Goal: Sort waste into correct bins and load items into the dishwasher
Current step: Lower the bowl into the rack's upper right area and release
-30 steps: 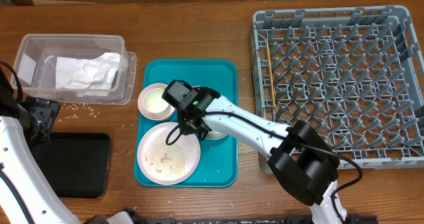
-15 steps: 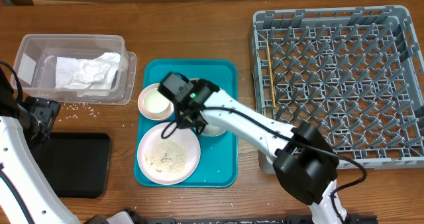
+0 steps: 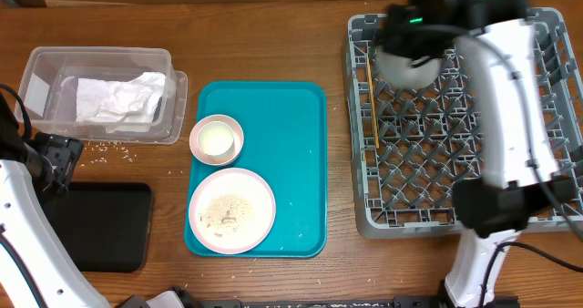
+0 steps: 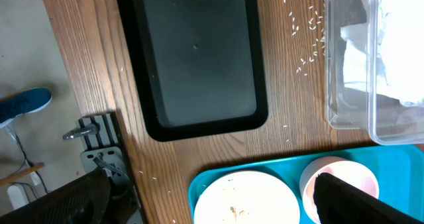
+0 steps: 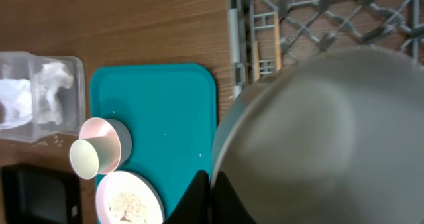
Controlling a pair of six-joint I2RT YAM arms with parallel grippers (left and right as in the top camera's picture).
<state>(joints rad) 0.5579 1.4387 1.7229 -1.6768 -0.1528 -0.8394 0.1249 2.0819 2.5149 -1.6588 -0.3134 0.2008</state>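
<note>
The rack's wires [image 3: 406, 90] [image 5: 314, 26] beside the chopsticks are empty, so my right gripper will next tilt sideways and bring the white bowl down into the rack there.
My right gripper [image 3: 404, 46] hangs over the far left corner of the grey dishwasher rack [image 3: 510, 135], shut on the rim of the white bowl [image 3: 407, 68]. In the right wrist view the bowl [image 5: 324, 131] fills the lower right of the frame, with the gripper [image 5: 212, 192] pinching its edge. On the teal tray stand the pink bowl [image 3: 216, 138] with the white cup [image 5: 86, 159] in it, and the plate [image 3: 231, 210] with rice on it. The chopsticks [image 3: 373, 107] lie in the rack. My left gripper [image 4: 211, 184] is open, above the table by the black tray [image 4: 195, 58].
The clear tub [image 3: 100, 94] at the far left holds crumpled napkins [image 3: 118, 98]. Loose rice grains [image 4: 311, 38] lie on the wood between the tub and the black tray [image 3: 96, 226]. The teal tray [image 3: 291, 162] lies between tub and rack.
My right gripper shut on the white bowl, lifted it off the teal tray and carried it right and back, over the rack. The left arm stayed still.
</note>
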